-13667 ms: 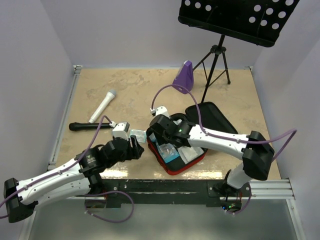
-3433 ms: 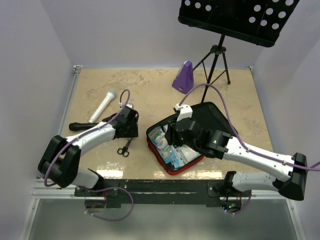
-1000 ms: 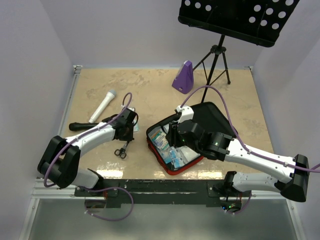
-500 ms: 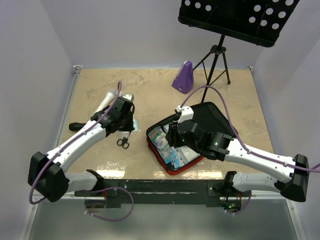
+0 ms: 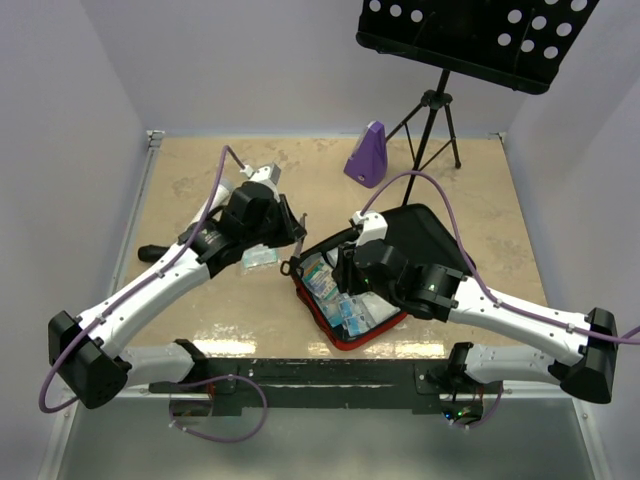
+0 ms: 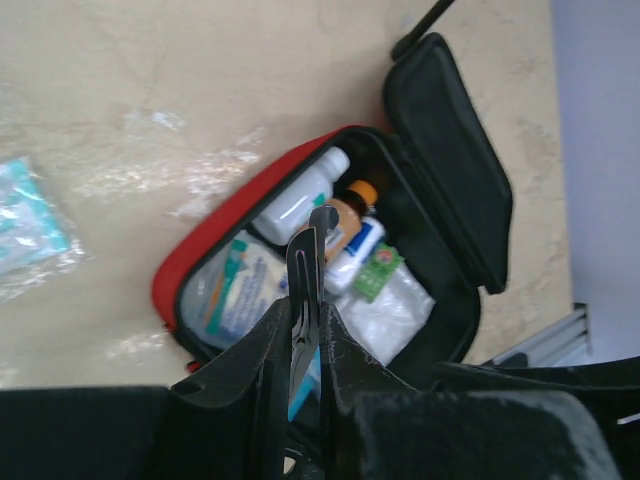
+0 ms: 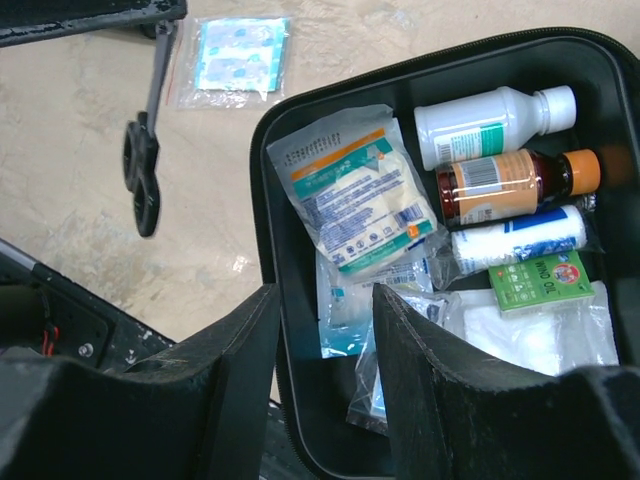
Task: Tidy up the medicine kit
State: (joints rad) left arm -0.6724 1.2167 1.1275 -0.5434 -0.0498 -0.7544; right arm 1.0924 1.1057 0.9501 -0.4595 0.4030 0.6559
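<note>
The scissors (image 6: 303,262) are still outside the kit's rim. My left gripper will next move them over the kit, then down between the large packet (image 7: 355,190) and the bottles.
The medicine kit (image 5: 335,330) lies open near the front edge, red outside and black inside, with its lid (image 5: 432,232) folded back to the right. Bottles (image 7: 495,118), a large packet (image 7: 355,190) and other pouches fill it. My left gripper (image 6: 305,315) is shut on the black scissors (image 6: 303,262), blades pointing forward, just above and left of the kit (image 6: 190,270). In the right wrist view the scissors (image 7: 148,130) hang handles down beside the kit's rim (image 7: 262,200). My right gripper (image 7: 322,300) is open, its fingers either side of the kit's near wall.
A clear packet (image 5: 258,258) with blue contents lies on the table left of the kit. At the back stand a purple metronome (image 5: 367,155) and a black music stand (image 5: 438,120). A black handle (image 5: 150,251) lies at the left.
My left arm has lifted the scissors off the table and swung them right, up to the kit's left edge. The right arm and the kit have stayed still.
</note>
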